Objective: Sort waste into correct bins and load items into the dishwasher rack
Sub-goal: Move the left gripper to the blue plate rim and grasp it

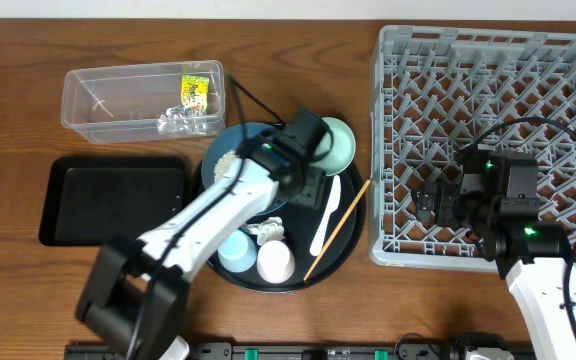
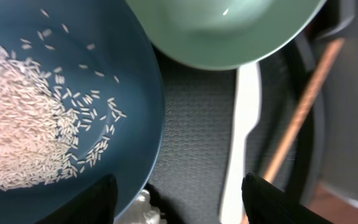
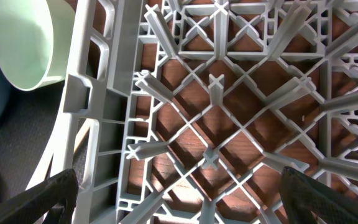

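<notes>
The left gripper lowers toward the blue bowl next, its fingers on either side of the blue bowl's knife-side rim, since the rim passes nearer one open finger.
The dark blue bowl [image 1: 230, 160] [image 2: 55, 112], with loose white rice [image 2: 30, 124] in it, sits on the round black tray [image 1: 346, 250]. The mint-green bowl [image 1: 338, 143] [image 2: 229, 31] [image 3: 27, 43], white knife [image 1: 325, 215] [image 2: 241, 130], chopstick [image 1: 338, 228] [image 2: 303, 106], pale blue cup [image 1: 236, 250], pink cup [image 1: 275, 262] and a crumpled scrap [image 1: 268, 230] [image 2: 146, 211] share it. My left gripper [image 1: 306, 188] [image 2: 179, 190] hangs open between blue bowl and knife, holding nothing. My right gripper [image 1: 433, 205] [image 3: 179, 190] is open over the dishwasher rack [image 1: 498, 130] [image 3: 229, 124] near its left wall.
The clear tub [image 1: 118, 100] at the back left holds the yellow-green wrapper [image 1: 196, 92] and crumpled scraps [image 1: 178, 122]. A shallow black rectangular tray [image 1: 113, 200] lies in front of it. A black cable [image 1: 253, 105] runs past the tub's right end.
</notes>
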`<state>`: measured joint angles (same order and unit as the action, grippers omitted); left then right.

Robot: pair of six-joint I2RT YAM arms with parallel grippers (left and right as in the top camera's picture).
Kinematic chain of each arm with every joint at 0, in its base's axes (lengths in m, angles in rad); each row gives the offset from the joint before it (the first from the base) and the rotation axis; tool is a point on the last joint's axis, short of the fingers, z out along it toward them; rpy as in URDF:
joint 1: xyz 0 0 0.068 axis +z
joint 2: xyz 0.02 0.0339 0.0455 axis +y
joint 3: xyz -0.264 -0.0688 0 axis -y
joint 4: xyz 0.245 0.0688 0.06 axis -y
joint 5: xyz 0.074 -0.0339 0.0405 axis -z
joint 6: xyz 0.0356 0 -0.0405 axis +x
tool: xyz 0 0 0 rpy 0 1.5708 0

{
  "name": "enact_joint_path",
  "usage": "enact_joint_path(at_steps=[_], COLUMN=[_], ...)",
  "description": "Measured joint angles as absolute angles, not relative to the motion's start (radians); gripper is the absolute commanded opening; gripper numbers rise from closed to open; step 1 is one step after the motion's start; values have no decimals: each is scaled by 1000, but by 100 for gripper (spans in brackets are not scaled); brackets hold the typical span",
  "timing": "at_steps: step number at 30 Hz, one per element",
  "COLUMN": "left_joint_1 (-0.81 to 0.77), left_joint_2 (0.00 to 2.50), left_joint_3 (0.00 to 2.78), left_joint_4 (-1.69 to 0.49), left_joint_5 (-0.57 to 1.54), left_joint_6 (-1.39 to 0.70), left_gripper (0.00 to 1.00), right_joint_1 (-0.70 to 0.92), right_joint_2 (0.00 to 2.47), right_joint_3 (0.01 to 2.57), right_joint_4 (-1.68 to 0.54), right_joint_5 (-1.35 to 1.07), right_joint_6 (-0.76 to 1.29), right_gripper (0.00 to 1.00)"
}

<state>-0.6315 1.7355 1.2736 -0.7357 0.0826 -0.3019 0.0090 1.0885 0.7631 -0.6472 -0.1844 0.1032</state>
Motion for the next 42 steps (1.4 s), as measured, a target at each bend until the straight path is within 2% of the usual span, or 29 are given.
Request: enact_joint_path(at_steps=[27,30,32,35,36,42], left_joint_1=[-653,-653,-653,-653,-653,-655], left_joint_2=[1908,1945,1952,1952,1952,1948], left_joint_3=[1267,1266,1264,1264,1264,1265], left_joint_4=[-687,-682,-677,-669,-669,-668], left_joint_5=[-35,-39,-41,-60,-75,-183], left_joint_6=[-290,-291,-291,-291,-288,-269], left_gripper=[65,54,36,15,11,6], right_joint_1=[9,9,9,9,9,9], right_joint_2=[1089,1089,1089,1089,1089,1089], right_joint_3=[764,764,764,764,764,764], right_joint_4=[-655,-659,-662,-663,-663,-665], right_joint_5=[-184,-184,-184,-184,-184,-184], right_joint_6=[104,104,104,104,104,104], right_gripper=[99,99,99,99,99,99])
